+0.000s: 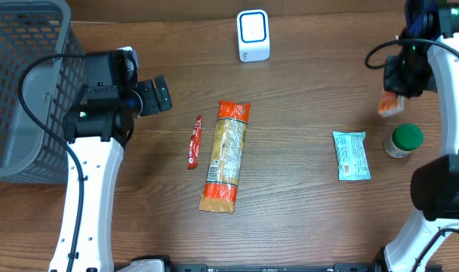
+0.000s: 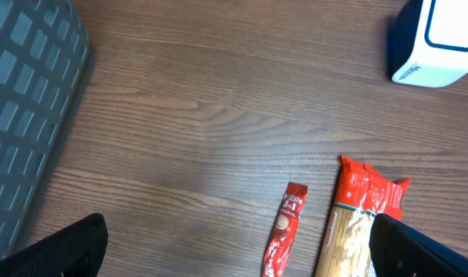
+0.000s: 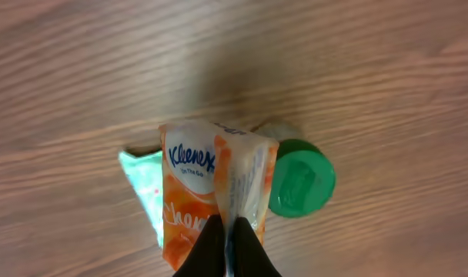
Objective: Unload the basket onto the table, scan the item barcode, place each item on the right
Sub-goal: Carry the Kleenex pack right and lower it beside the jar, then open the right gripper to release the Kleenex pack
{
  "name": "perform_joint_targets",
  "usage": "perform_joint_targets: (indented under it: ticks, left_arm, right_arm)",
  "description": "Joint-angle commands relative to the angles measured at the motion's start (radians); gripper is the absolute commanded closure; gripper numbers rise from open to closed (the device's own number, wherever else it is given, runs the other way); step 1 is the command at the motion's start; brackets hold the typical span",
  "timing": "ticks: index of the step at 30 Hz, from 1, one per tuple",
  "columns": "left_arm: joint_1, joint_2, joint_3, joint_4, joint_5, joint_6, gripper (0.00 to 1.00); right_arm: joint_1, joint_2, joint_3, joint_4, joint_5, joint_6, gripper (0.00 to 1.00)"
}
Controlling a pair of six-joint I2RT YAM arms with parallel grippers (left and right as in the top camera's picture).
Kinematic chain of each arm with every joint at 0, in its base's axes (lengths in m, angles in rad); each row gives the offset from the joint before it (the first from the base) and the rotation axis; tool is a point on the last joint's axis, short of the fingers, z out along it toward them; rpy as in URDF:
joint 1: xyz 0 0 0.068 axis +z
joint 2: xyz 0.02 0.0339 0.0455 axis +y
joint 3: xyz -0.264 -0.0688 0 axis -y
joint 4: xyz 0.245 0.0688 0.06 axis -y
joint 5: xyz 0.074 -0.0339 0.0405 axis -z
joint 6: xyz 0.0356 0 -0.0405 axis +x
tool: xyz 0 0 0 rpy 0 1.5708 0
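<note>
Next, my right gripper moves down toward the bare wood between teal packet and jar and releases the seam, since the tissue pack hangs above the table.
My right gripper [image 3: 228, 231] is shut on the thin seam of an orange and white Kleenex tissue pack [image 3: 207, 185], which it holds up above the table. In the overhead view that pack [image 1: 391, 105] hangs at the far right below the right gripper [image 1: 402, 79]. The white and blue scanner [image 1: 253, 35] stands at the back middle, and its corner [image 2: 436, 42] shows in the left wrist view. My left gripper [image 2: 238, 245] is wide open and holds nothing. It hovers over bare wood to the left of a red coffee stick [image 2: 283, 231].
A long pasta bag [image 1: 226, 155] lies mid-table next to the red coffee stick [image 1: 194, 141]. A teal packet [image 1: 351, 155] and a green-lidded jar [image 1: 404, 140] sit at the right, below the held pack. A grey mesh basket [image 1: 26, 83] fills the left edge.
</note>
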Motion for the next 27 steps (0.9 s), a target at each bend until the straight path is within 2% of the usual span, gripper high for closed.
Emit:
perform_joint_targets:
  ticks: [1,10,14,20,25,27]
  left_arm:
    - [0.000,0.005,0.005,0.001,-0.013,0.013,0.00]
    - [0.000,0.005,0.005,0.001,-0.013,0.013,0.00]
    - [0.000,0.005,0.005,0.001,-0.013,0.013,0.00]
    - [0.000,0.005,0.005,0.001,-0.013,0.013,0.00]
    - [0.000,0.005,0.005,0.001,-0.013,0.013,0.00]
    - [0.000,0.005,0.005,0.001,-0.013,0.013,0.00]
  right_arm:
    - [-0.019,-0.003,-0.112,0.063,-0.021,0.024,0.96]
    - [-0.003,-0.003,-0.336,0.309,0.021,0.016,0.96]
    - [0.009,-0.003,-0.368,0.312,0.094,0.016,0.96]
    - [0.021,-0.003,-0.371,0.307,0.101,0.016,0.96]
    - [0.021,-0.003,-0.372,0.292,0.101,0.016,0.85]
    - [0.021,-0.003,-0.374,0.283,0.101,0.013,0.84]
